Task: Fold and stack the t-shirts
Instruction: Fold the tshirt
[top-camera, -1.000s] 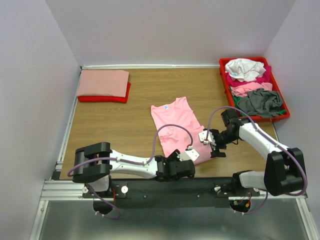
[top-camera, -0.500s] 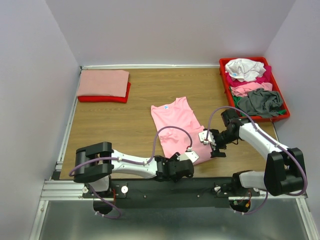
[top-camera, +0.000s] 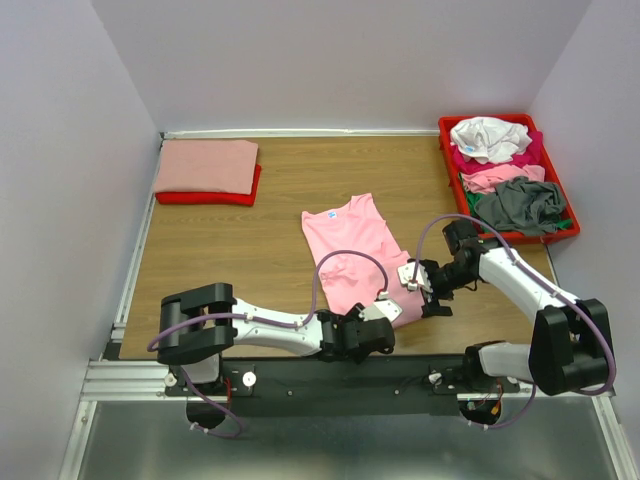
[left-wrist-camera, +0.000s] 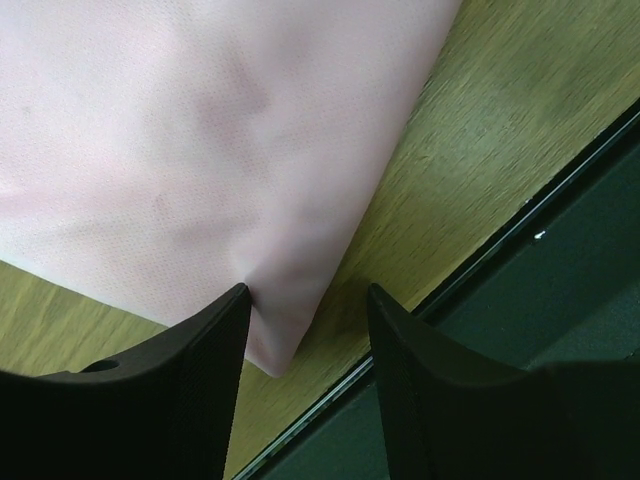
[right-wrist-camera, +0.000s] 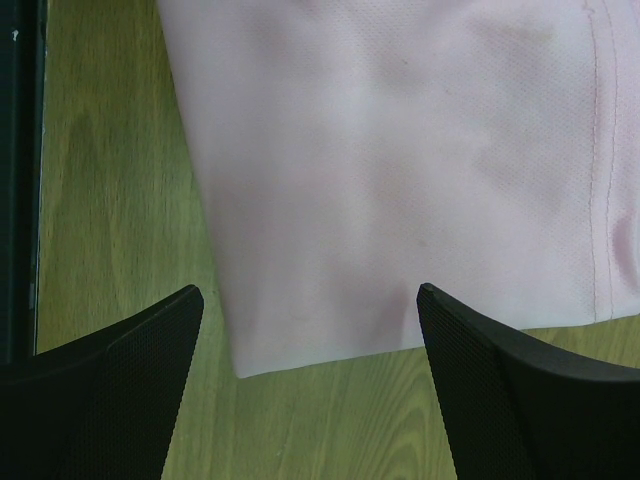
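Note:
I should next lower my right gripper and move it back over the shirt's near corner (right-wrist-camera: 244, 362), because that corner is below it, toward the left in the right wrist view.
A light pink t-shirt (top-camera: 355, 252) lies flat on the wooden table, folded into a long strip. My left gripper (top-camera: 383, 320) sits low at the shirt's near corner. In the left wrist view the left gripper (left-wrist-camera: 305, 320) is open, with the shirt's corner (left-wrist-camera: 275, 345) between the fingers and against the left finger (left-wrist-camera: 200, 350). My right gripper (top-camera: 420, 282) is at the shirt's near right edge. In the right wrist view the right gripper (right-wrist-camera: 310, 320) is open wide over the shirt's near edge (right-wrist-camera: 330, 300).
A folded salmon shirt (top-camera: 205, 164) lies on a folded red one (top-camera: 205, 198) at the back left. A red tray (top-camera: 570, 232) at the back right holds white (top-camera: 488, 137), magenta, pink and grey (top-camera: 520, 203) shirts. The table's black front rail (left-wrist-camera: 560, 250) is close to the left gripper.
My left gripper has edged a little to the right along the table's near edge, toward the shirt's corner. The right arm and the shirt have not moved.

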